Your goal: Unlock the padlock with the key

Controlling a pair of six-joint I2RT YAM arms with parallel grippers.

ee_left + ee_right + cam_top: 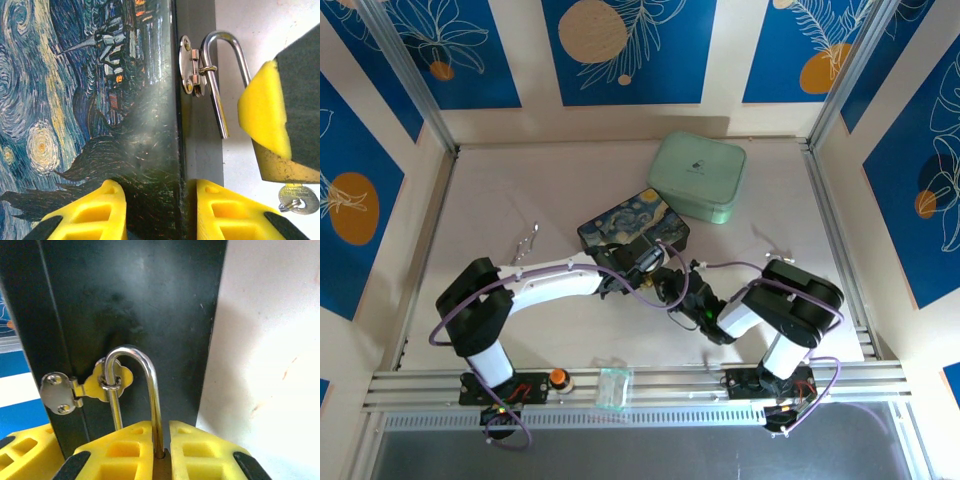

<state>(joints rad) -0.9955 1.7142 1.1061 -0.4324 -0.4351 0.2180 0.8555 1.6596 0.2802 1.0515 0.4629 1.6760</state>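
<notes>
Next, my right gripper should draw one shackle leg from the hasp [189, 65], away from the box, and lower to release the padlock on the tabletop, as that leg ends free.
The padlock [280, 170] has a brass body and a thin silver shackle [220, 75] threaded through the hasp [189, 65] of the Starry-Night box [75, 100]. One shackle leg ends free in the air, out of the body. My right gripper [166, 460] is shut on the brass body, and the shackle [150, 385] rises from between its yellow fingers [265, 115]. The key [299, 199], small and silver, sticks out under the padlock's body. My left gripper [160, 215] straddles the box's front edge, shut on it. From above, both grippers [638, 262] [672, 285] meet at the box's [630, 222] near side.
A mint-green case [698, 176] lies behind the box to the right. A clear tweezers-like tool [527, 240] rests on the table at the left. A small clear bag [613, 388] and an orange knob [558, 378] sit on the front rail.
</notes>
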